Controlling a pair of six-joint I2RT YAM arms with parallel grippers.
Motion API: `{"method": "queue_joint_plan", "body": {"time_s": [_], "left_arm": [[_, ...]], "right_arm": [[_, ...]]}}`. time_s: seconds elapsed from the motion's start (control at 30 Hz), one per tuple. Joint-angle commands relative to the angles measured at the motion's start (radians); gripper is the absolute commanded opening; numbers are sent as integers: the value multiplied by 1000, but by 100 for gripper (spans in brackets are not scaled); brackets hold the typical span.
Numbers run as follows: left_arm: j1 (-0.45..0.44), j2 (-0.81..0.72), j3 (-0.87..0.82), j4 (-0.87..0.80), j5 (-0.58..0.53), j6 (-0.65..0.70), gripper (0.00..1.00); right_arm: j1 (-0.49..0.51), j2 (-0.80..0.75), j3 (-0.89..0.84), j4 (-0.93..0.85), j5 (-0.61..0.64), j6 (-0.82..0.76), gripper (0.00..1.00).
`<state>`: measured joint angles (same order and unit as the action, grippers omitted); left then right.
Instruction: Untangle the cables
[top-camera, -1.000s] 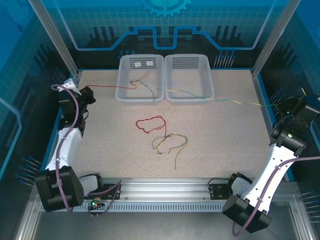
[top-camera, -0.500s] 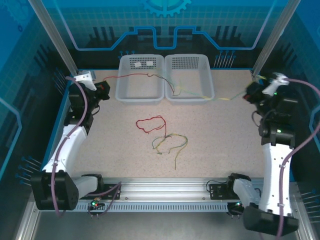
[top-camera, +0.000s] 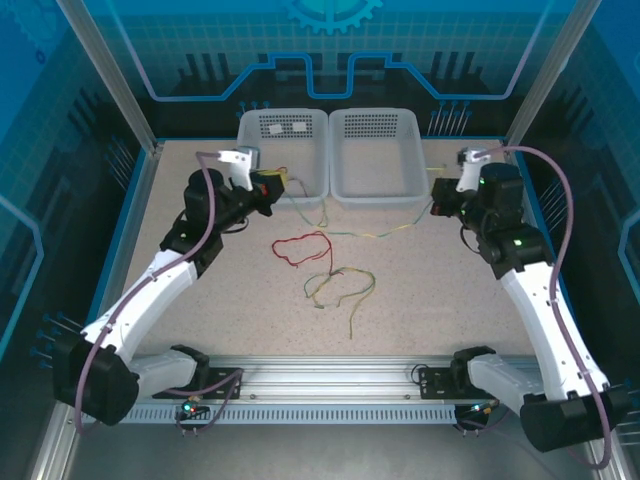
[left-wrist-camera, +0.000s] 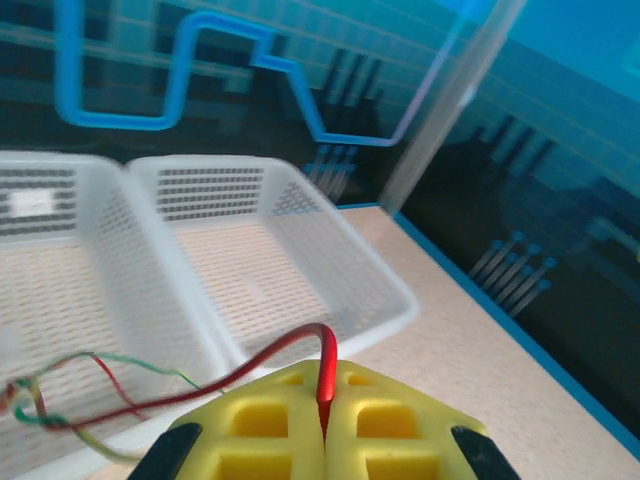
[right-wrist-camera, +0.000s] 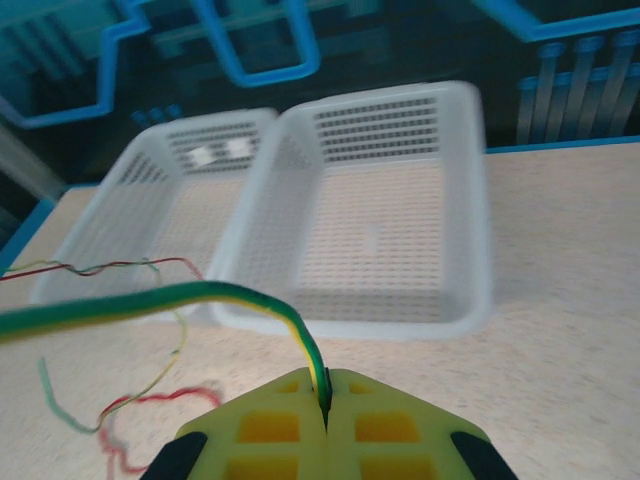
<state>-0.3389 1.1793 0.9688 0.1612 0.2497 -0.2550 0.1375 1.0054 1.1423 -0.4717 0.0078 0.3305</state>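
I will next move my right gripper away from the baskets and down to let go of the yellow-green cable (right-wrist-camera: 190, 294) on the bare tabletop, which is below it and clear of the tangle.
My left gripper (top-camera: 276, 184) is shut on the end of a red cable (left-wrist-camera: 255, 362), and in the left wrist view the yellow pads of the left gripper (left-wrist-camera: 325, 385) pinch it. My right gripper (top-camera: 437, 200) is shut on a yellow-green cable (right-wrist-camera: 190, 294), which enters the closed pads of the right gripper (right-wrist-camera: 325, 392). These two cables join in a slack line (top-camera: 350, 235) sagging onto the table between the grippers. A loose red squiggle (top-camera: 300, 244) and a yellow-green tangle (top-camera: 342, 285) lie mid-table.
Two white mesh baskets stand side by side at the back, the left basket (top-camera: 246, 150) and the right basket (top-camera: 416, 150), just beyond both grippers. In the wrist views their rims show as the basket (left-wrist-camera: 405, 300) and the basket (right-wrist-camera: 478, 200). Blue walls and metal posts ring the table.
Both arms have swung inward from the table's sides toward the middle. The held cables were stretched in the air above the baskets and now sag slack onto the table in front of them.
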Motion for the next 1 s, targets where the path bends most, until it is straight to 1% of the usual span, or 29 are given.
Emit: {"method": "queue_joint_plan", "body": {"time_s": [0.0, 0.1, 0.13, 0.27, 0.33, 0.43, 0.47, 0.5, 0.6, 0.7, 0.83, 0.87, 0.97], "left_arm": [[-76, 17, 96, 41, 48, 37, 0], [-147, 38, 145, 69, 67, 38, 0], [-166, 46, 154, 87, 79, 31, 0], [-225, 102, 151, 176, 131, -34, 0], [-257, 144, 139, 206, 151, -51, 0], [-297, 209, 117, 248, 165, -77, 0], [-306, 228, 117, 255, 179, -84, 0], [-314, 247, 117, 261, 182, -92, 0], [-323, 284, 97, 310, 176, -115, 0], [-324, 323, 81, 366, 177, -126, 0], [-322, 386, 52, 457, 188, -160, 0], [-324, 398, 49, 462, 185, -164, 0], [-324, 434, 36, 482, 178, -171, 0]], "right_arm": [[-102, -83, -17, -30, 72, 64, 0], [-206, -123, -26, -55, 59, 89, 0], [-225, -128, -32, -63, 73, 88, 0], [-251, -109, -19, -169, 158, 75, 0], [-252, -80, -17, -225, 188, 59, 5], [-259, 1, -11, -337, 274, 70, 4], [-266, 25, -22, -355, 282, 69, 3], [-278, 53, -35, -372, 279, 75, 1], [-301, 100, -108, -337, 181, 91, 0], [-301, 138, -164, -280, 117, 124, 5], [-301, 214, -193, -211, 37, 134, 12], [-301, 236, -193, -202, 17, 131, 17], [-299, 276, -179, -192, -28, 113, 38]]}}
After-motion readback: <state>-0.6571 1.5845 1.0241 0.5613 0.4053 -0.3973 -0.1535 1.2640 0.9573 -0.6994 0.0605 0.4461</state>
